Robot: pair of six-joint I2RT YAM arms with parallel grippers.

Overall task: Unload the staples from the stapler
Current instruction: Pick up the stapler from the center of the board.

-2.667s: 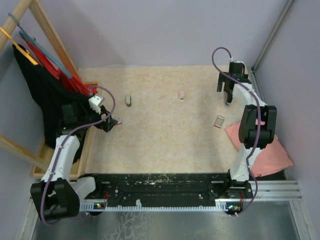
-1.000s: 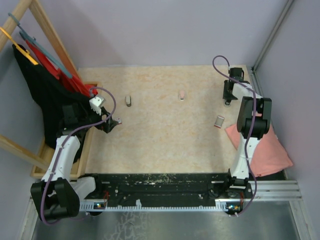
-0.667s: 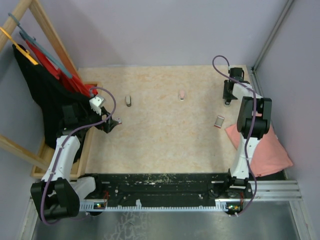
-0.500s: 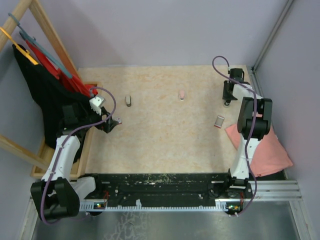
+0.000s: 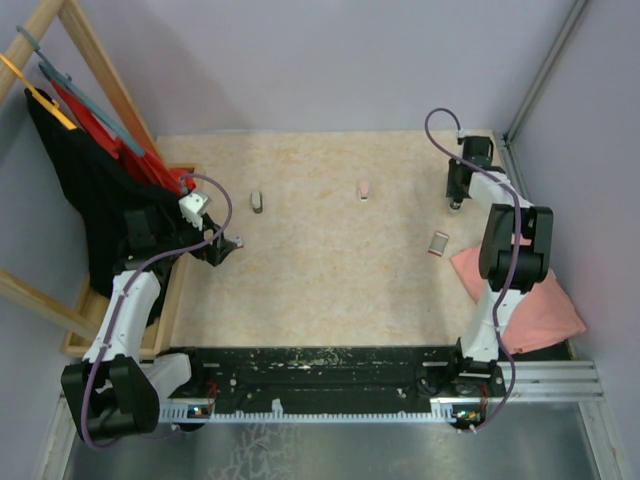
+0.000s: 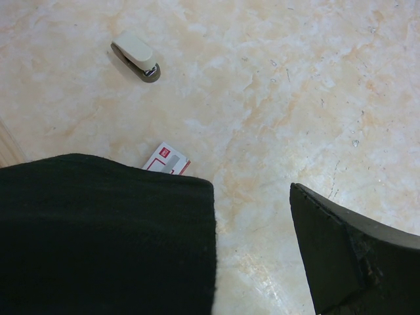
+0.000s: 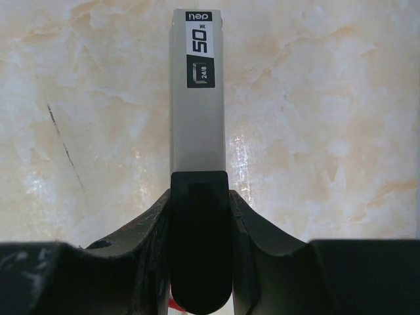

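My right gripper will move the stapler back and left in the top view to the table's bare middle, nearer my empty left gripper, then release it.
In the right wrist view a long grey stapler (image 7: 197,118) with a black rear end and a "50 24/8" label is held just above the marbled table, and my right gripper (image 7: 200,197) is shut on its black end. From the top camera that gripper (image 5: 457,193) sits at the far right corner of the table and hides the stapler. My left gripper (image 5: 232,243) hovers at the left side, open and with nothing between its fingers (image 6: 354,256). The box of staples is in view.
The box (image 6: 166,159) of staples, a grey mini stapler (image 5: 257,202) and a pink mini stapler (image 5: 364,190) lie on the table; the grey mini stapler (image 6: 136,56) shows in the left wrist view. A pink cloth (image 5: 525,300) lies right, a wooden frame with black fabric (image 5: 75,200) left.
The right arm's elbow has swung a little to the right and nearer while its gripper stays at the far right corner on the stapler. The left arm has not moved.
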